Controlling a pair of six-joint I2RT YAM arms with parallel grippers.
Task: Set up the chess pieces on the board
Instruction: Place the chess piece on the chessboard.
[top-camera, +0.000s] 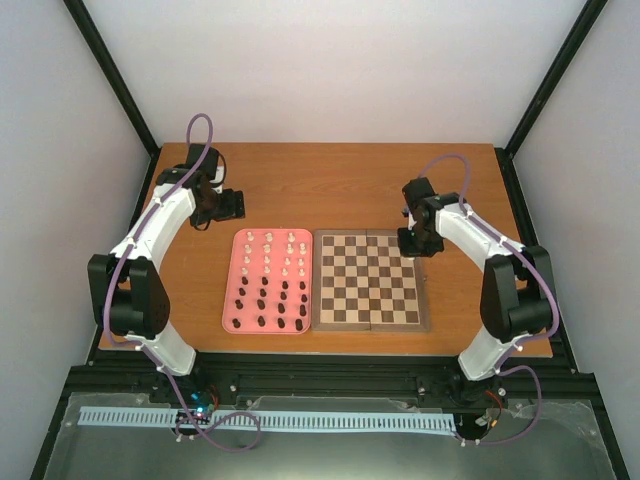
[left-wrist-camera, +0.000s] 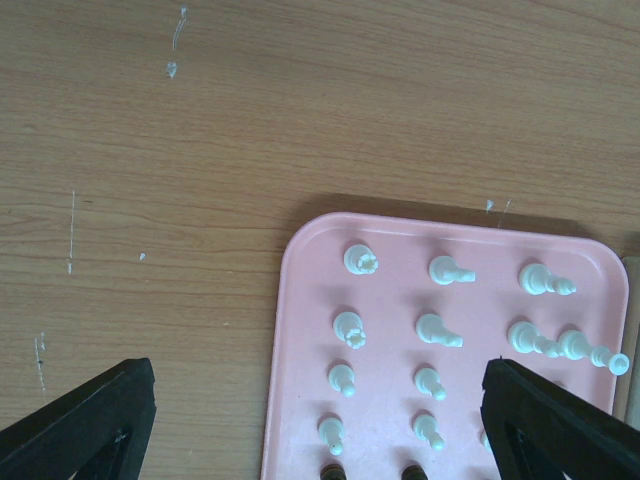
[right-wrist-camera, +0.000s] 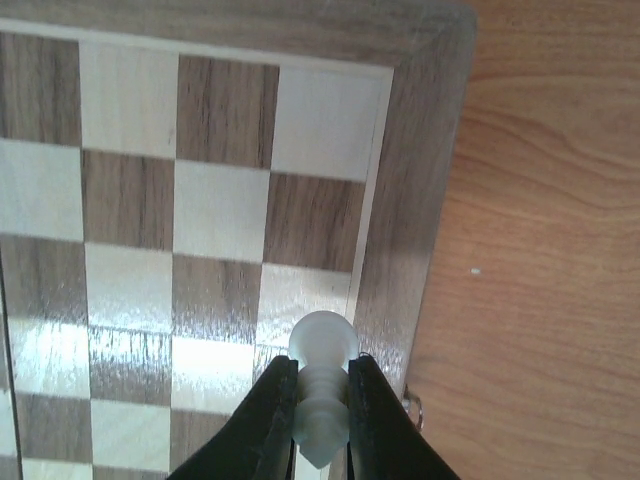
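Observation:
The right gripper draws back and lowers onto the empty dark edge square (top-camera: 409, 271) by the metal clasp next, since the white piece still hangs above the board.
The wooden chessboard (top-camera: 369, 280) lies right of centre, with no pieces standing on it. The pink tray (top-camera: 236, 300) to its left holds several white pieces (top-camera: 270, 248) at the far end and dark pieces (top-camera: 272, 305) at the near end. My right gripper (right-wrist-camera: 322, 400) is shut on a white chess piece (right-wrist-camera: 322, 375) and holds it over the board's right edge (right-wrist-camera: 400, 260), near the far right corner (top-camera: 412, 238). My left gripper (left-wrist-camera: 320, 400) is open above the tray's far left corner (left-wrist-camera: 300, 240), with white pieces (left-wrist-camera: 430, 328) below it.
The wooden table (top-camera: 330, 180) extends behind the tray and board. The tray and board sit side by side, almost touching. Black frame posts (top-camera: 110, 70) rise at the table's back corners.

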